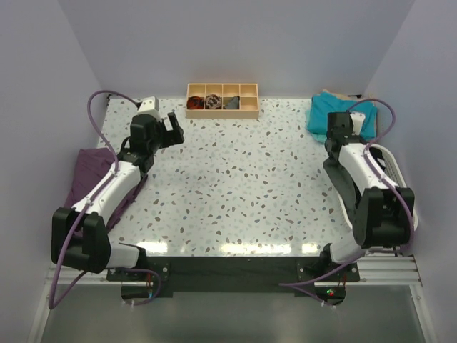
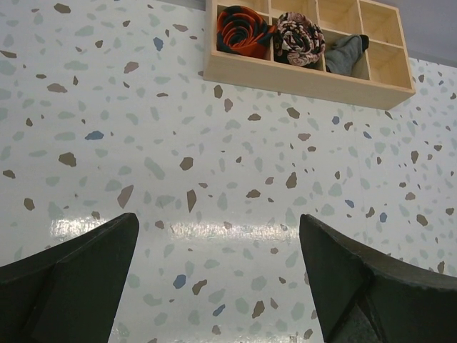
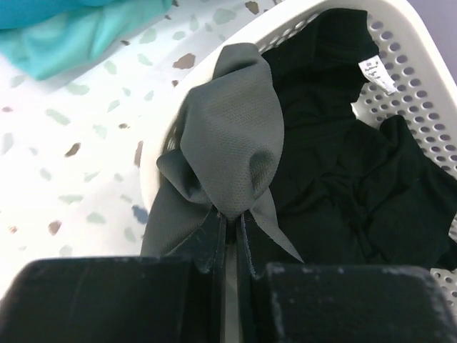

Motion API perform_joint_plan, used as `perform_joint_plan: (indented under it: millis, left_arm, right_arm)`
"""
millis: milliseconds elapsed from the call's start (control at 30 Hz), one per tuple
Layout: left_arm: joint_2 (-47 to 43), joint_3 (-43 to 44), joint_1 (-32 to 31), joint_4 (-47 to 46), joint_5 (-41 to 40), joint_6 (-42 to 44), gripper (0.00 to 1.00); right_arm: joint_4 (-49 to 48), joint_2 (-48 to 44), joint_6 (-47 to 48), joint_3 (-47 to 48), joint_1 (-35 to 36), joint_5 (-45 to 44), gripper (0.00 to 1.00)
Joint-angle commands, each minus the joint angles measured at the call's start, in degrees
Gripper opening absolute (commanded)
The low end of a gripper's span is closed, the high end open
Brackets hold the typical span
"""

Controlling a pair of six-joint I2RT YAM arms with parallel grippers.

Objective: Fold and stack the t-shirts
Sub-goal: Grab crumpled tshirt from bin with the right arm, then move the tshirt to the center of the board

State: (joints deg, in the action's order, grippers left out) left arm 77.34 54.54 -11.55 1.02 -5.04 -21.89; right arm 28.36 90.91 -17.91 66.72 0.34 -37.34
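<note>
My right gripper will next rise, go left in the top view, then, while still high up, drop the charcoal grey t-shirt onto the tabletop's middle, since that is bare.
My right gripper (image 3: 232, 218) is shut on a bunched fold of a dark charcoal grey t-shirt (image 3: 232, 136) and holds it over the rim of a white basket (image 3: 300, 21). In the top view the right gripper (image 1: 338, 127) is at the back right, beside the teal t-shirt (image 1: 334, 111), which lies folded on the table. The teal t-shirt also shows in the right wrist view (image 3: 64, 32). My left gripper (image 1: 171, 127) is open and empty above bare table at the back left; its fingers (image 2: 86, 271) stand wide apart.
The white perforated basket (image 1: 396, 168) at the right edge holds black clothes (image 3: 357, 179). A wooden compartment tray (image 1: 222, 100) with rolled items stands at the back centre. A dark purple cloth (image 1: 89, 171) lies on the table at its left edge, partly under my left arm.
</note>
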Motion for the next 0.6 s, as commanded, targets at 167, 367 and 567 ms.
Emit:
perform_joint_plan:
  millis: [167, 367, 567]
  left_arm:
    - [-0.1, 2.7, 0.0, -1.8, 2.0, -0.3, 1.0]
    - [-0.9, 2.5, 0.0, -1.9, 2.2, -1.0, 1.0]
    - [-2.5, 2.6, 0.0, -1.4, 2.0, -1.3, 1.0]
  right_arm:
    - [-1.1, -26.4, 3.4, 2.4, 0.5, 24.5, 0.0]
    - [5.3, -29.1, 6.7, 14.8, 1.3, 54.1, 0.0]
    - [4.6, -26.9, 6.4, 24.5, 10.2, 67.2, 0.0]
